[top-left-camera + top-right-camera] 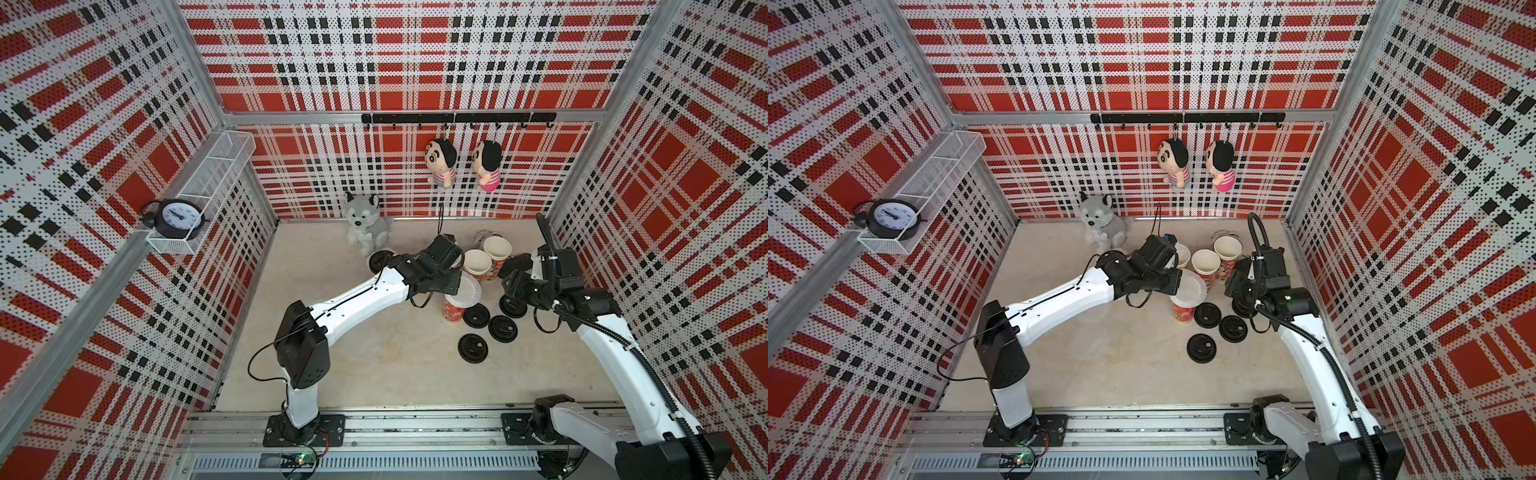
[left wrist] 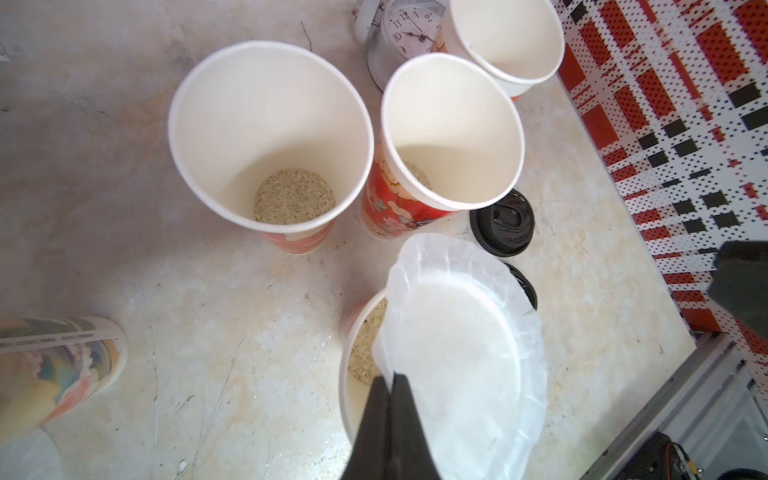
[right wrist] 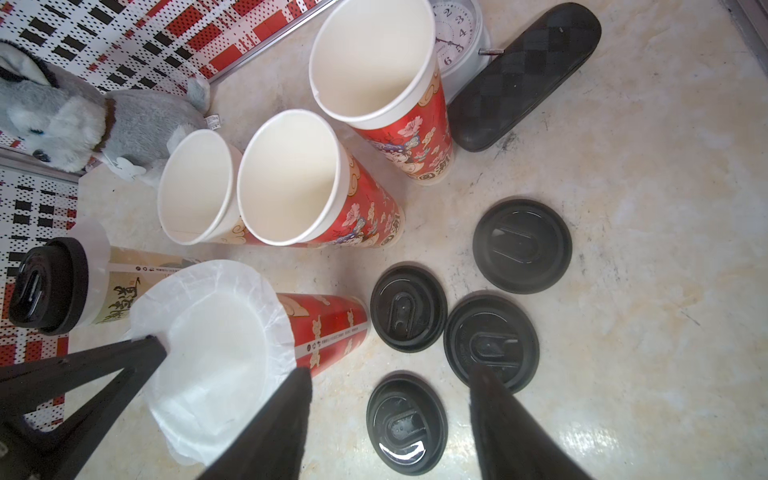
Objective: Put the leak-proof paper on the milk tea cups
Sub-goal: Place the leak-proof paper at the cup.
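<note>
The grainy filling still shows, so my left gripper next needs to lower a little toward the uncovered sliver of the cup's opening (image 2: pixel 362 360) and release the leak-proof paper's edge there.
My left gripper (image 2: pixel 390 379) is shut on the edge of a leak-proof paper (image 2: pixel 465 340), a thin whitish round sheet. The sheet lies tilted over the mouth of a red milk tea cup (image 1: pixel 454 311), covering most of it; a sliver of the mouth with grainy filling still shows. Three more red cups (image 3: pixel 291 178) stand open in a row behind it. A cream cup (image 3: pixel 120 291) carries a sheet and a black lid. My right gripper (image 3: pixel 391 370) hangs open and empty above the loose lids, to the right of the covered cup (image 1: pixel 1183 312).
Several black lids (image 1: pixel 476 316) lie on the table right of the covered cup. Behind the cups lie a white clock (image 3: pixel 455 37) and a black case (image 3: pixel 523 75). A husky plush (image 1: pixel 365 222) sits at the back wall. Two dolls (image 1: pixel 440 160) hang above.
</note>
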`<action>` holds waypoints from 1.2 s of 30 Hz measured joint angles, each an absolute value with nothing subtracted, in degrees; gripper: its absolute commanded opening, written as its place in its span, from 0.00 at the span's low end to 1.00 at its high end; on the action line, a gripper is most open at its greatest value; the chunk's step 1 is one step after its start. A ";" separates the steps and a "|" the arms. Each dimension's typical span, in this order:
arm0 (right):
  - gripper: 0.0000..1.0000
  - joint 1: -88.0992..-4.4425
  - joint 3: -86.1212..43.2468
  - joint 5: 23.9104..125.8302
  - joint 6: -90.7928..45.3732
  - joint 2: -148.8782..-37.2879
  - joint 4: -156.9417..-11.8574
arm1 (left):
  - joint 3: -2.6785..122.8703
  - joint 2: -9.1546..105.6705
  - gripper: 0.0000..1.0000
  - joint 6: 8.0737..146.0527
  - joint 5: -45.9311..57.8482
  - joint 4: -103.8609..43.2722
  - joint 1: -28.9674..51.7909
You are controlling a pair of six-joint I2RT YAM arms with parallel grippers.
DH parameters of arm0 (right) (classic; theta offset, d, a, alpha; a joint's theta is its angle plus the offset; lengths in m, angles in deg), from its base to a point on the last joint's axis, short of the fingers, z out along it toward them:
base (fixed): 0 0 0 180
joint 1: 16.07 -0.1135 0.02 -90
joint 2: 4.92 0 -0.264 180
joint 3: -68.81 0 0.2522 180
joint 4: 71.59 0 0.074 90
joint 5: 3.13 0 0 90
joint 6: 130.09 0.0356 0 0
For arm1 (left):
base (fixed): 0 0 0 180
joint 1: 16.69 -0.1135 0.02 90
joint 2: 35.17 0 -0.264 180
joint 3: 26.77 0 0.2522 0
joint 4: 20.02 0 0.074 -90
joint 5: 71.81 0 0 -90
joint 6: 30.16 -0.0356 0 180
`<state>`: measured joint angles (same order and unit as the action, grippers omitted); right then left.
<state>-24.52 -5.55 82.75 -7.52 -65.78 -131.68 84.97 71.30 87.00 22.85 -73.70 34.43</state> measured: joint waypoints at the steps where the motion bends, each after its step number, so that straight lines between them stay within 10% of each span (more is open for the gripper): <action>1: 0.64 -24.52 -5.41 82.71 -7.52 -65.80 -131.68 | 84.99 71.41 0.00 86.83 23.23 -74.16 34.38; 36: 0.64 -24.49 -4.98 81.66 -7.52 -66.15 -130.87 | 88.64 73.91 0.31 86.19 26.00 -79.36 34.45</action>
<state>-24.49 -4.98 81.66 -7.52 -66.15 -130.87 88.64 73.91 86.19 26.00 -79.36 34.45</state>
